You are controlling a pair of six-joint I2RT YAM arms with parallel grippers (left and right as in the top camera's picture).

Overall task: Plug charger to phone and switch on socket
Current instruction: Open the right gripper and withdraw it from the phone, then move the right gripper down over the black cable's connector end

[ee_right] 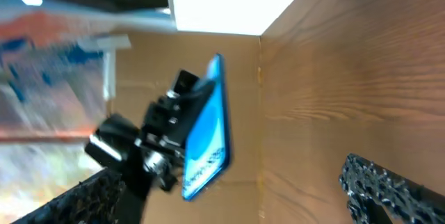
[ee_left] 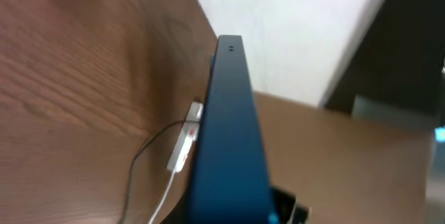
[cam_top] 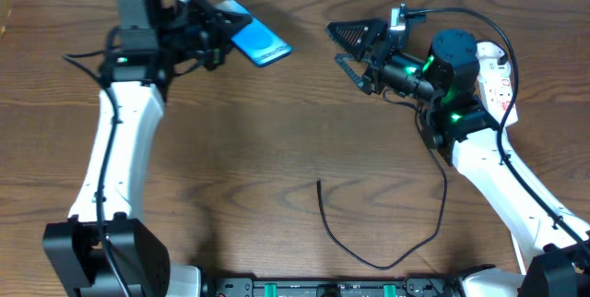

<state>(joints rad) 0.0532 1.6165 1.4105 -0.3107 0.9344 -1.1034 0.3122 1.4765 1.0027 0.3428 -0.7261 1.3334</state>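
Note:
My right gripper draws back, turns downward and lowers its open fingers around the charger's black plug tip (cam_top: 320, 188) next, since it lies free on the near table.
My left gripper (cam_top: 218, 37) is shut on the phone (cam_top: 257, 41), holding it above the far left of the table. In the left wrist view the phone (ee_left: 229, 133) is edge-on, and in the right wrist view its blue screen (ee_right: 208, 130) faces the camera. My right gripper (cam_top: 354, 48) is open and empty, pointing left towards the phone with a gap between them; its fingers frame the right wrist view (ee_right: 236, 203). The charger's black cable (cam_top: 369, 255) lies loose on the near table, with its tip (cam_top: 319, 183) free. The white socket (cam_top: 498, 76) lies at the right, partly hidden by my right arm.
The socket and its white cord also show small in the left wrist view (ee_left: 182, 147). The table's far edge meets a white surface (ee_left: 292, 36). The arm bases stand at the near corners (cam_top: 101, 251).

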